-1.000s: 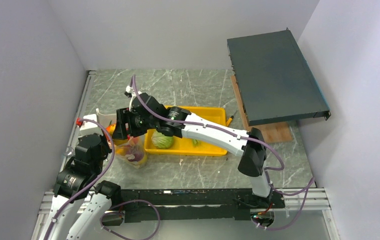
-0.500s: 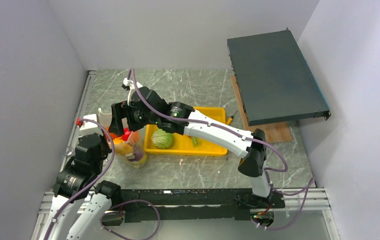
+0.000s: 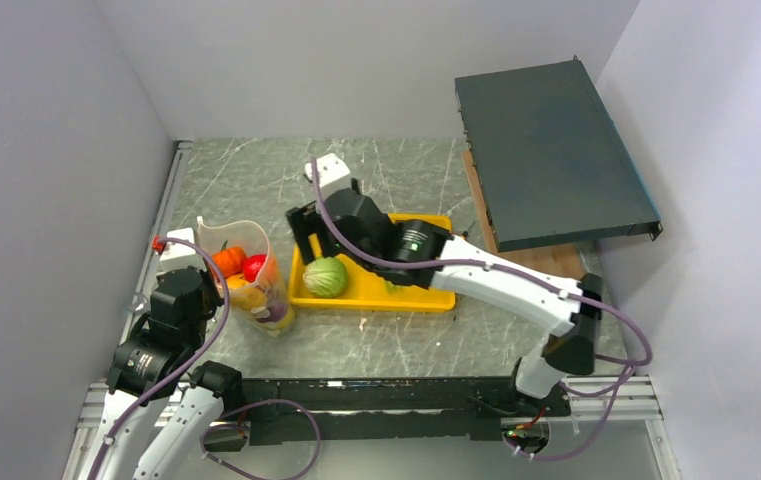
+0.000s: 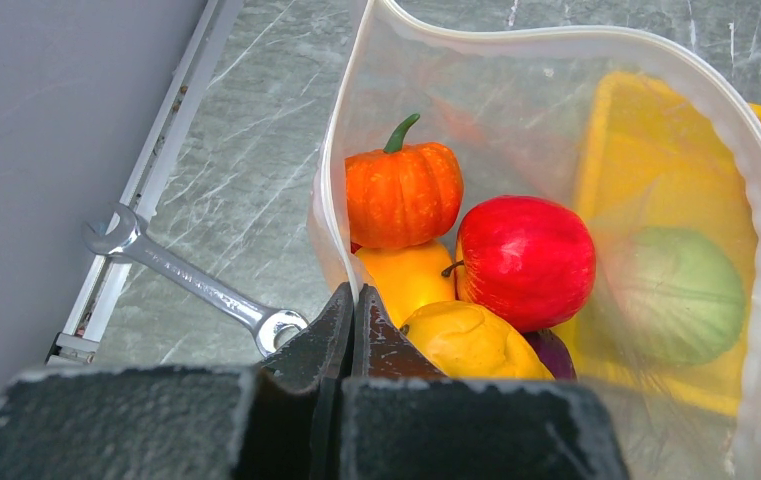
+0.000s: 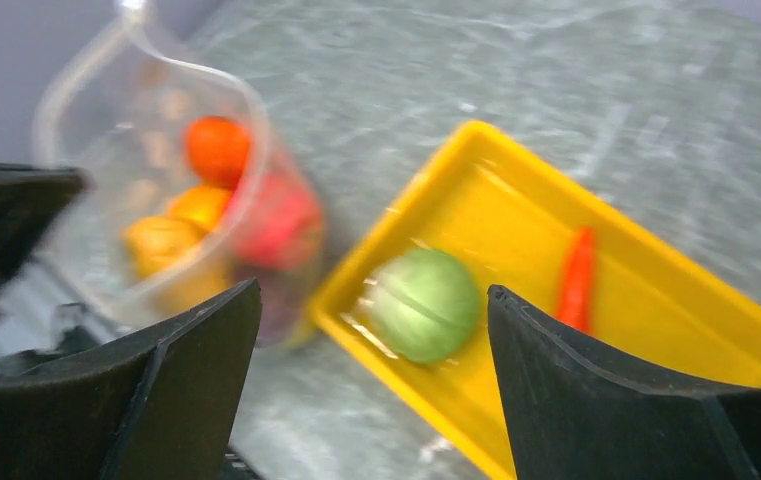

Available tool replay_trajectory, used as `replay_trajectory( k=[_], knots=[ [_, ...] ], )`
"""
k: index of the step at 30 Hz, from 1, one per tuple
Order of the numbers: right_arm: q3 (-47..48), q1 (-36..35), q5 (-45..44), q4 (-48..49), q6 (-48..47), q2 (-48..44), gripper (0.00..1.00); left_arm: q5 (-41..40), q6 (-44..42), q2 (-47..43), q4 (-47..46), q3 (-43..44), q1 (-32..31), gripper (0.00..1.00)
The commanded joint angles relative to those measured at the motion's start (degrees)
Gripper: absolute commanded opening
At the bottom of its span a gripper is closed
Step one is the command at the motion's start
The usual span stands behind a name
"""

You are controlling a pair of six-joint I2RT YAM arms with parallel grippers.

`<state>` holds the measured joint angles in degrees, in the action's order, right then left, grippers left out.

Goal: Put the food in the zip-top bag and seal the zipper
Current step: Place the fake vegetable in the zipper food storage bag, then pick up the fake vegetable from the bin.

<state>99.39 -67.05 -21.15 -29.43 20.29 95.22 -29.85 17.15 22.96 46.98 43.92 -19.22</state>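
Note:
My open right gripper moves away from the bag next, past the cabbage, and down onto the carrot at its leafy end (image 3: 393,287), as it still lies in the tray.
The zip-top bag (image 3: 256,285) stands open at the left of the table, and its whitish zipper rim (image 4: 348,140) curves round the mouth. Inside lie the orange pumpkin (image 4: 403,195), the red apple (image 4: 524,262), the yellow pepper (image 4: 406,285), a yellow piece (image 4: 476,345) and a bit of the purple onion (image 4: 553,355). My left gripper (image 4: 353,295) is shut on the bag's near rim. My right gripper (image 5: 373,290) is open and empty above the green cabbage (image 5: 426,304) and the carrot (image 5: 578,278), which lie in the tray.
The yellow tray (image 3: 426,300) lies just right of the bag. A steel wrench (image 4: 196,285) lies on the table left of the bag, near the wall rail. A dark flat box (image 3: 551,150) rests tilted on a wooden board (image 3: 551,265) at the back right.
My right gripper has left the bag's mouth and swung right, to above the tray. The red apple now shows inside the bag. My left gripper has kept hold of the rim.

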Motion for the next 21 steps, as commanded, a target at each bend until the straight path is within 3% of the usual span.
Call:
replay_trajectory(
  k=[1,6,12,21],
  knots=[
    [-10.20,0.74,-19.74,3.47,-7.36,-6.66,0.84,-0.51,-0.69,-0.41,-1.90,0.26,-0.11,0.00],
    [-22.08,3.18,-26.90,7.02,-7.28,-9.22,0.84,-0.57,-0.66,-0.63,-1.93,0.19,-0.11,0.00],
    [-29.06,7.00,-26.60,9.48,-6.66,-5.93,0.81,-0.48,-0.67,-0.32,-1.89,0.29,-0.11,0.00],
    [-31.16,15.52,-4.15,11.97,-2.97,1.60,0.75,-0.74,-0.54,-0.55,-1.72,0.24,-0.09,0.00]
  ],
)
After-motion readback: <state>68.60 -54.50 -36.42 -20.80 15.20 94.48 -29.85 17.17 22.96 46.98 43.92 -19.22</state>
